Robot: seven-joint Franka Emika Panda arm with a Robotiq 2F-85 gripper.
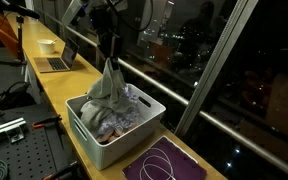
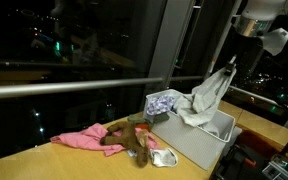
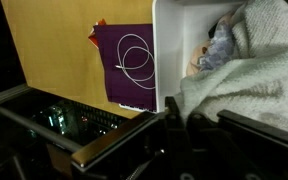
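I will next move my gripper down a little toward the open white plastic bin below it and release the towel's top, since the towel's lower end already rests inside.
My gripper (image 1: 109, 52) is shut on the top of a pale grey-white towel (image 1: 108, 86), which hangs down in a cone. The towel's lower end rests among several crumpled garments in a white plastic bin (image 1: 84, 132). In an exterior view the towel (image 2: 210, 95) droops from the gripper (image 2: 233, 63) over the bin (image 2: 189, 142). In the wrist view the dark fingers (image 3: 173, 112) meet at the towel's (image 3: 246, 68) edge, with the gripper (image 3: 184, 114) above the bin's wall (image 3: 164, 60).
A purple cloth (image 1: 172, 162) with a looped white cable (image 3: 136, 60) lies on the wooden counter beside the bin. A pink cloth (image 2: 79, 138) and a brown plush toy (image 2: 134, 140) lie on the other side. A laptop (image 1: 58, 61) and a bowl (image 1: 47, 45) stand further along. Dark windows run along the counter.
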